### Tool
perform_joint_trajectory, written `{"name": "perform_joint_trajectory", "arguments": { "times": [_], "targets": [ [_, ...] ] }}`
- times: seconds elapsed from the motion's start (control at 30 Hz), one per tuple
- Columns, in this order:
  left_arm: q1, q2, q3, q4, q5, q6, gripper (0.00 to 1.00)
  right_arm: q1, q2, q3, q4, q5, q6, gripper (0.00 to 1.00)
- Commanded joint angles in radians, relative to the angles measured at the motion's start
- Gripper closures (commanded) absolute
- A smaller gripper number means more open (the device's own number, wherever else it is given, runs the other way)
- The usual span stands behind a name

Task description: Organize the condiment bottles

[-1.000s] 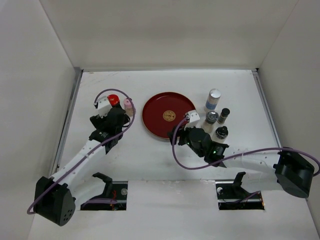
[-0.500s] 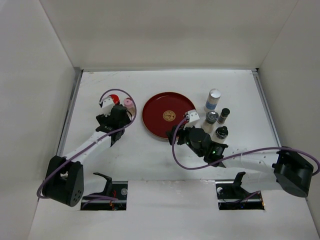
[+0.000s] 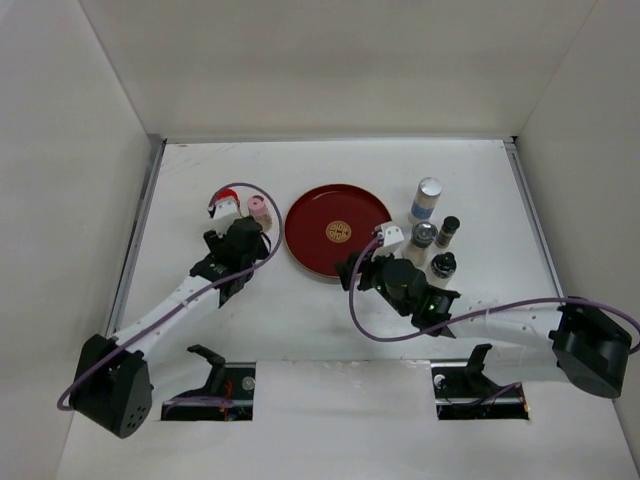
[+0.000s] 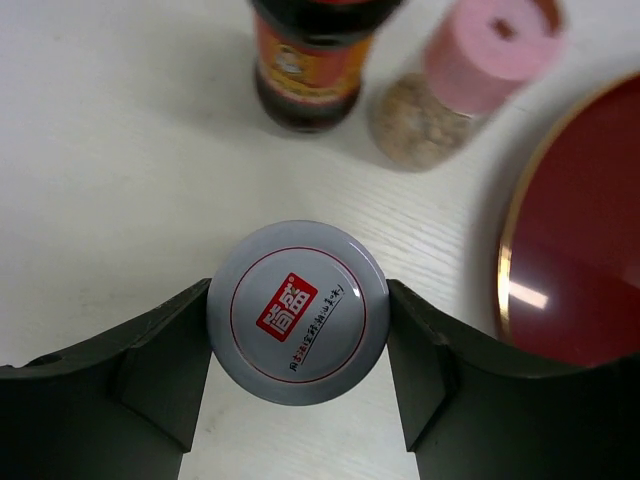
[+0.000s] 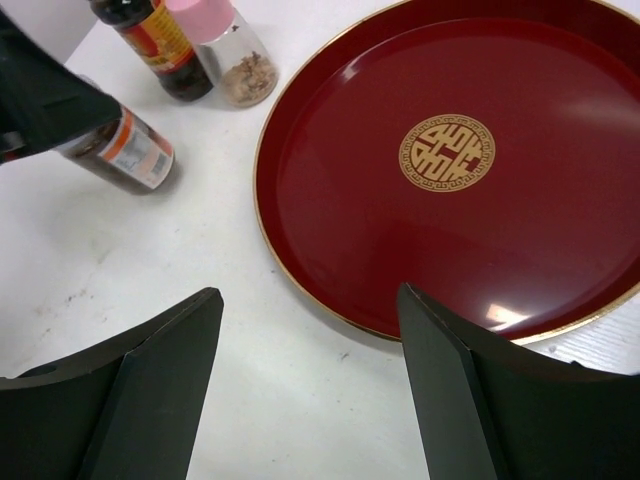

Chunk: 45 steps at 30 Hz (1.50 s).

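Note:
Next, my left gripper lifts the silver-lidded jar outward over the tray's rim, then brings it down onto the far part of the round red tray (image 3: 310, 215), which is empty.
My left gripper (image 4: 298, 300) is shut on a silver-lidded jar (image 4: 297, 312), with a finger pressed against each side of the lid. Just beyond it stand a dark red-lidded bottle (image 4: 312, 70) and a pink-capped shaker (image 4: 455, 90). From above, the left gripper (image 3: 238, 240) sits left of the round red tray (image 3: 310, 215), with the pink cap (image 3: 259, 209) and red lid (image 3: 220, 206) behind it. My right gripper (image 5: 310, 292) is open and holds nothing, over the table at the tray's near-right rim. It also sees the held jar's orange label (image 5: 125, 150).
Right of the tray stand a tall white bottle with a blue band (image 3: 425, 200), a silver-lidded jar (image 3: 424, 235), a dark-capped shaker (image 3: 448, 228) and another dark-topped one (image 3: 442, 265). White walls enclose the table on three sides.
The left gripper's fingers have closed onto the silver-lidded jar, and that arm has shifted slightly right and nearer. The right arm has barely moved.

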Motion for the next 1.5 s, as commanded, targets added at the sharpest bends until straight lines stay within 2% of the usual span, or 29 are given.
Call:
{"name": "perform_joint_trajectory", "arguments": {
  "times": [0.0, 0.07, 0.2, 0.27, 0.37, 0.57, 0.8, 0.97, 1.13, 1.2, 1.33, 1.47],
  "targets": [
    [-0.111, -0.110, 0.128, 0.058, -0.041, 0.013, 0.69, -0.014, -0.051, -0.020, 0.087, 0.040, -0.002, 0.24],
    [-0.162, -0.073, 0.194, 0.073, -0.028, 0.015, 0.69, -0.028, -0.061, -0.032, 0.098, 0.053, 0.001, 0.29],
    [-0.237, 0.088, 0.304, 0.213, -0.002, 0.050, 0.69, -0.051, -0.062, -0.035, 0.079, 0.051, 0.032, 0.64],
    [-0.239, 0.195, 0.361, 0.299, 0.021, 0.087, 0.69, -0.057, -0.058, -0.035, 0.073, 0.053, 0.035, 0.69],
    [-0.223, 0.370, 0.480, 0.368, 0.085, 0.120, 0.69, -0.070, -0.058, -0.036, 0.073, 0.050, 0.040, 0.67],
    [-0.182, 0.649, 0.734, 0.365, 0.177, 0.145, 0.69, -0.073, -0.119, -0.064, 0.085, 0.060, 0.040, 0.64],
    [-0.176, 0.797, 0.828, 0.385, 0.180, 0.173, 0.68, -0.100, -0.134, -0.075, 0.085, 0.060, 0.041, 0.61],
    [-0.174, 0.828, 0.832, 0.405, 0.171, 0.180, 0.60, -0.096, -0.116, -0.069, 0.085, 0.057, 0.041, 0.60],
    [-0.190, 0.789, 0.789, 0.414, 0.131, 0.215, 0.27, -0.097, -0.125, -0.072, 0.085, 0.060, 0.041, 0.59],
    [-0.193, 0.751, 0.768, 0.429, 0.127, 0.231, 0.18, -0.100, -0.124, -0.073, 0.087, 0.059, 0.044, 0.59],
    [-0.197, 0.636, 0.705, 0.451, 0.124, 0.239, 0.13, -0.097, -0.125, -0.072, 0.087, 0.062, 0.041, 0.58],
    [-0.188, 0.474, 0.547, 0.460, 0.061, 0.231, 0.20, -0.100, -0.122, -0.072, 0.084, 0.059, 0.043, 0.57]
  ]
}}
